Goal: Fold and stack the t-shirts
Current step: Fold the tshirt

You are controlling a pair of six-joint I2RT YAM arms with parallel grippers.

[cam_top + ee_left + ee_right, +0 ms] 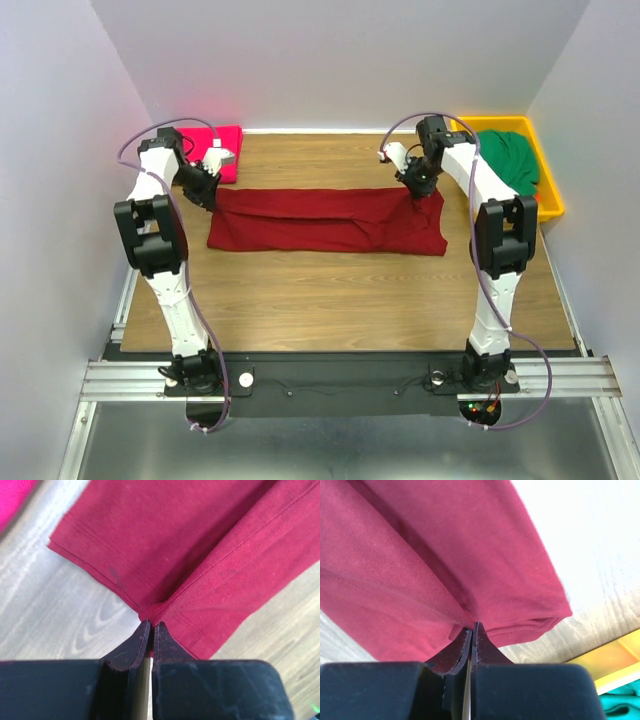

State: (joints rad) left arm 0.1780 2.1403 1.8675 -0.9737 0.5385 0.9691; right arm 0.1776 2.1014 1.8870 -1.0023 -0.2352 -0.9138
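My left gripper needs to move down gently next and release the hem onto the maroon t-shirt's end [217,212] [154,611] just below its fingers, because the fold already reaches across the t-shirt.
The maroon t-shirt [330,221] lies folded into a long band across the table's middle. My left gripper [205,196] is shut on the middle of its left end; in the left wrist view the jaws [151,625] pinch the hem of the maroon cloth [200,555]. My right gripper [420,190] is shut on the middle of the right end; in the right wrist view the tips [471,626] pinch a fold of the maroon shirt [445,545]. The pink t-shirt [226,140] lies folded at the back left. The green t-shirt [510,160] sits in the bin.
A yellow plastic bin [548,190] stands at the back right, its edge in the right wrist view [615,665]. White walls enclose three sides. Bare wood [340,300] lies in front of the maroon shirt.
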